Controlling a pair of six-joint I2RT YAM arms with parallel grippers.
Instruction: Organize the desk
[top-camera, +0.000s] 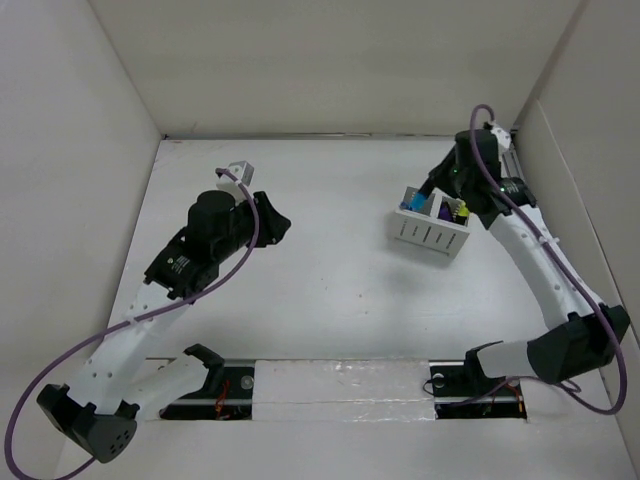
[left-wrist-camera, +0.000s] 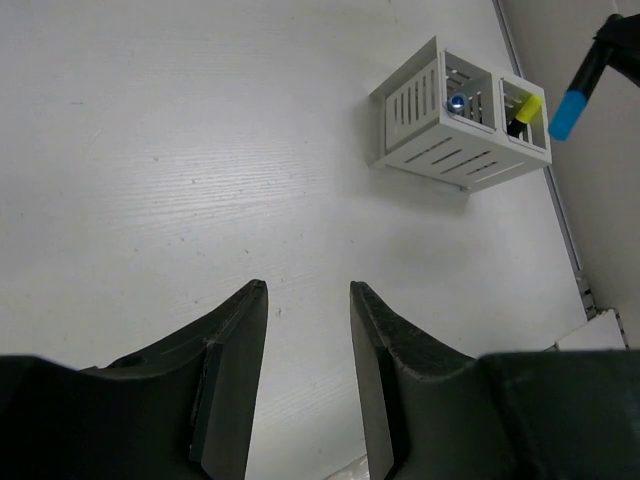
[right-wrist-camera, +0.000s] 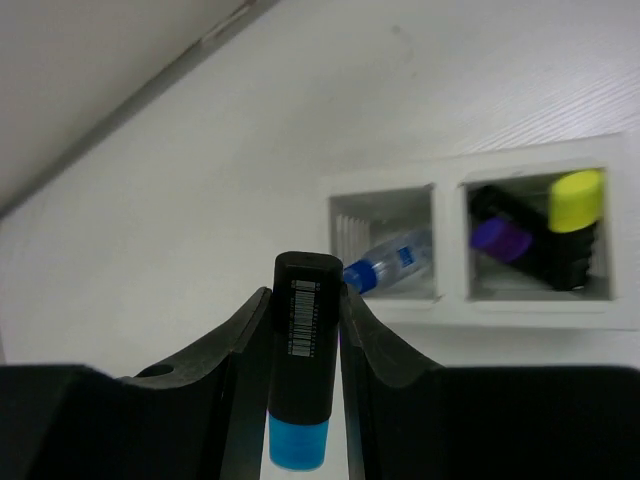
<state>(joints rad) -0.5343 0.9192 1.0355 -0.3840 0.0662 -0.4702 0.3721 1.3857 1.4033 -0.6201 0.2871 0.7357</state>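
My right gripper moves to the right in its wrist view next, then down to release, since the yellow-capped marker's compartment lies below it on that side.
The white desk carries a small white slatted pen holder at the right. My right gripper hangs just above the holder and is shut on a black marker with a light-blue cap. Its cap sits over the holder's left end. In the right wrist view the holder has a small clear bottle with a blue cap in one compartment and purple-capped and yellow-capped markers in the other. My left gripper is open and empty over the left-middle of the desk. Its jaws stand apart above bare tabletop.
Upright white wall panels enclose the desk on the left, back and right. The right panel's foot runs to the right of the pen holder. A small grey bracket is by the left arm's wrist. Both arm bases sit at the near edge.
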